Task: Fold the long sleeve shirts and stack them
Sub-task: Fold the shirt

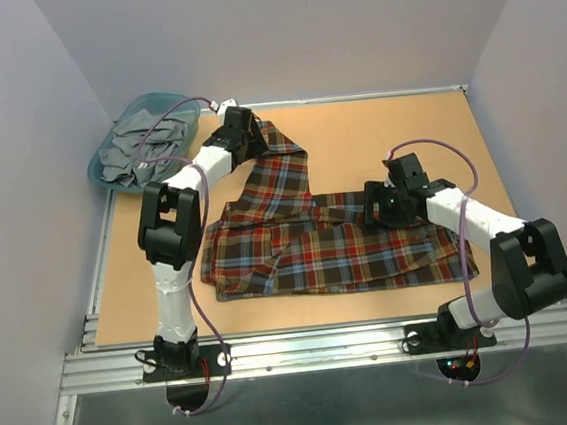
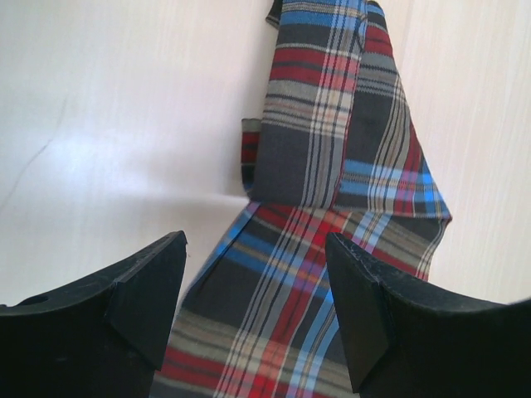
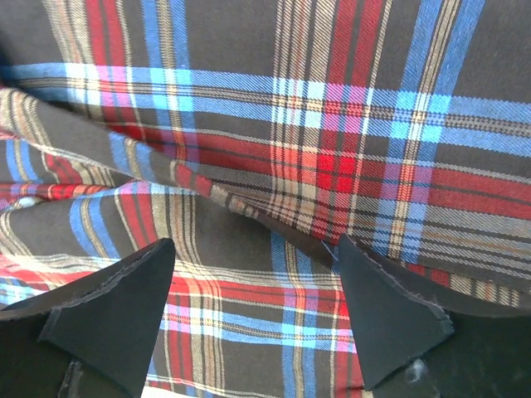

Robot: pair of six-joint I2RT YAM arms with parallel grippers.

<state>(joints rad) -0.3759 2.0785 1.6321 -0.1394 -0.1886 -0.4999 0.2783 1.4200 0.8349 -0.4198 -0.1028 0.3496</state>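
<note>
I need to lower my left gripper's open fingers onto the sleeve cuff's edge just beyond them.
A plaid long sleeve shirt [image 1: 317, 244] in red, brown, navy and yellow lies spread on the table, one sleeve [image 1: 279, 168] running up toward the back left. My left gripper [image 1: 245, 126] is open over that sleeve's end; in the left wrist view the sleeve [image 2: 332, 166] lies between and beyond the fingers [image 2: 149, 298]. My right gripper [image 1: 375, 204] is open low over the shirt's right upper part; the right wrist view shows wrinkled plaid cloth [image 3: 274, 215] under the open fingers [image 3: 390, 315], nothing pinched.
A teal plastic basket [image 1: 120, 128] at the back left corner holds crumpled grey-green garments [image 1: 147, 150]. The brown tabletop [image 1: 386, 132] is bounded by pale walls. A metal rail [image 1: 316, 345] runs along the near edge by the arm bases.
</note>
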